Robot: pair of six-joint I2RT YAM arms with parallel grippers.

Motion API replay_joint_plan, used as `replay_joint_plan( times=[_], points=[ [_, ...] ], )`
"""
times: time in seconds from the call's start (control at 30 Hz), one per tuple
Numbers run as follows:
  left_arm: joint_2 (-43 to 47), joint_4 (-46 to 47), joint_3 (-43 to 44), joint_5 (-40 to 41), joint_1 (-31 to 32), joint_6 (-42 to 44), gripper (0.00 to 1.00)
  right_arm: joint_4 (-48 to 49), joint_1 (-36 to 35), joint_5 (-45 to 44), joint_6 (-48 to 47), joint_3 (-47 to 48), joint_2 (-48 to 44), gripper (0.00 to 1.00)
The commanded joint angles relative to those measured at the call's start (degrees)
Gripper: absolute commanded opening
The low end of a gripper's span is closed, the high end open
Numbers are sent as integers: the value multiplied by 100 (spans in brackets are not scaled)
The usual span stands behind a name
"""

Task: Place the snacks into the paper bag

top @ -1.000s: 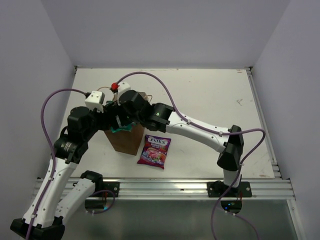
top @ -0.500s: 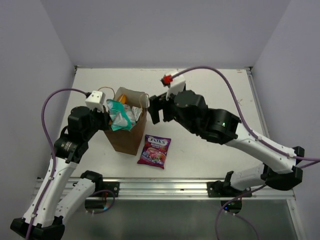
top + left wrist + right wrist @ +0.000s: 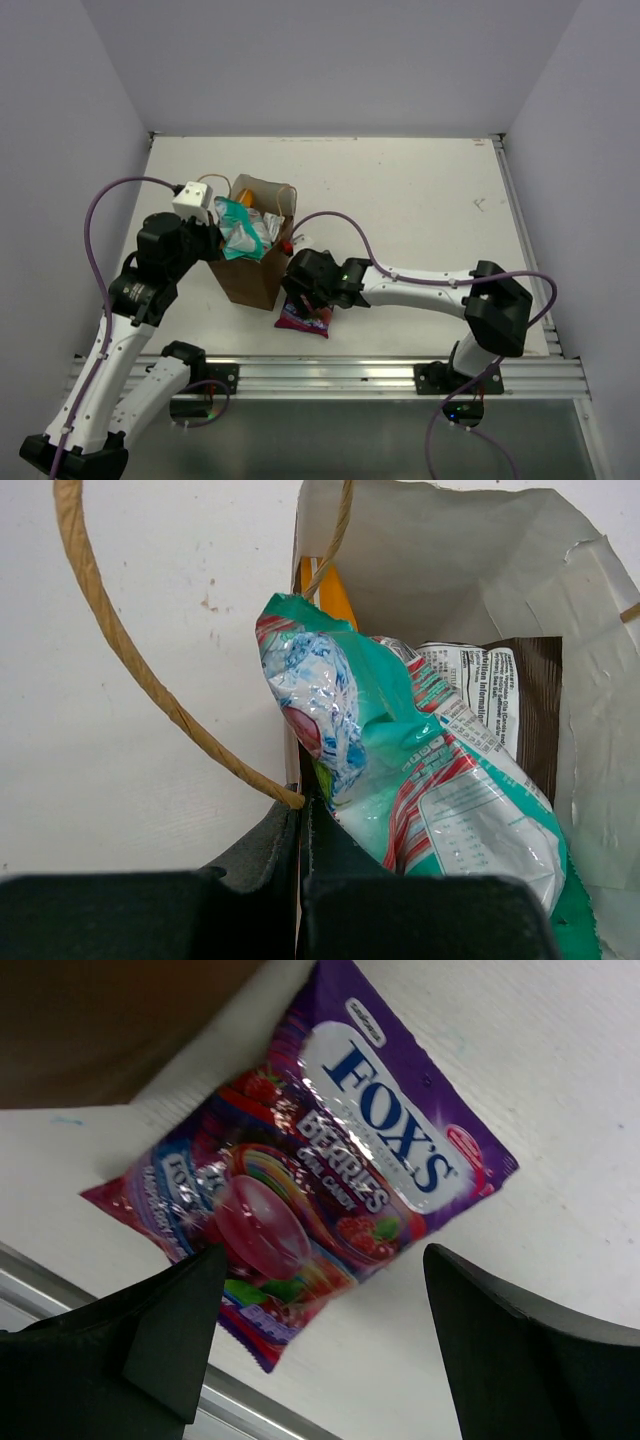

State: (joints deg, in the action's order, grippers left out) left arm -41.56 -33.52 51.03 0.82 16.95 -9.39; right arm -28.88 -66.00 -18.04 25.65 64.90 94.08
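Note:
The printed pink candy [image 3: 262, 1229] on the candy bag [image 3: 310, 1180] should be reached by my right gripper, which should move slightly toward the paper bag and go down onto it.
The brown paper bag [image 3: 250, 283] stands upright left of centre. My left gripper [image 3: 212, 240] is shut on its left rim beside a twisted handle [image 3: 150, 680]. The teal-white packet [image 3: 240, 230] sticks out of the bag's top; it also shows in the left wrist view [image 3: 420, 780]. The dark brown chip bag [image 3: 525, 705] and an orange packet edge [image 3: 335, 595] lie inside behind it. The purple Fox's candy bag [image 3: 310, 1180] lies flat on the table by the bag's right foot. My right gripper [image 3: 305, 290] hovers open just above it, fingers [image 3: 150, 1350] spread wide.
A metal rail [image 3: 330, 375] runs along the table's near edge, close to the candy bag. The paper bag's brown side [image 3: 110, 1030] stands right beside the candy bag. White table [image 3: 430, 210] stretches to the right and back.
My right arm left the bag's mouth, swung out right, then dropped low over the Fox's bag. The teal-white packet now rests in the bag. My left gripper kept holding the rim.

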Motion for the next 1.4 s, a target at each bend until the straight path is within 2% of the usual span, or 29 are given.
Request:
replay_joint_plan(
  times=[0.0, 0.2, 0.3, 0.33, 0.5, 0.53, 0.6, 0.67, 0.7, 0.83, 0.93, 1.0, 1.07, 1.1, 1.13, 1.27, 1.37],
  points=[
    [69, -243, 144, -108, 63, 51, 0, 856, -19, 536, 273, 111, 188, 84],
    [113, -348, 188, -108, 54, 60, 0, 1095, -18, 784, 370, -109, 733, 84],
    [122, -366, 197, -108, 63, 69, 0, 1096, -27, 855, 432, -241, 866, 77],
    [122, -383, 206, -108, 63, 60, 0, 1087, -27, 846, 450, -276, 875, 70],
    [104, -366, 197, -108, 63, 69, 0, 929, -27, 741, 502, -426, 796, 50],
    [104, -366, 197, -108, 63, 69, 0, 894, -19, 706, 502, -435, 735, 34],
    [104, -366, 197, -108, 72, 69, 0, 745, -27, 557, 511, -470, 621, 21],
    [104, -366, 197, -108, 72, 69, 0, 578, -27, 408, 520, -496, 384, 3],
    [104, -366, 197, -108, 72, 69, 0, 333, -27, 163, 564, -505, 270, 0],
    [113, -366, 197, -108, 72, 77, 0, -581, -18, -628, 521, -357, -617, 0],
    [131, -366, 189, -108, 80, 69, 0, -1539, -10, -1461, 135, 547, -1295, 0],
    [122, -366, 189, -108, 89, 77, 0, -1952, 8, -1780, -390, 1679, -1436, 0],
    [122, -357, 189, -108, 107, 77, 0, -2086, 34, -1975, -770, 2601, -1288, 0],
    [113, -357, 189, -108, 115, 86, 0, -2156, 34, -2010, -1155, 3572, -1009, 0],
    [131, -357, 180, -108, 124, 78, 0, -2165, 43, -1993, -1463, 4521, -815, 0],
    [166, -357, 189, -108, 124, 69, 0, -1746, 43, -1554, -1966, 6170, -75, 0],
    [183, -357, 180, -108, 124, 69, 0, -939, 43, -941, -2344, 6455, 259, 0]
  ],
)
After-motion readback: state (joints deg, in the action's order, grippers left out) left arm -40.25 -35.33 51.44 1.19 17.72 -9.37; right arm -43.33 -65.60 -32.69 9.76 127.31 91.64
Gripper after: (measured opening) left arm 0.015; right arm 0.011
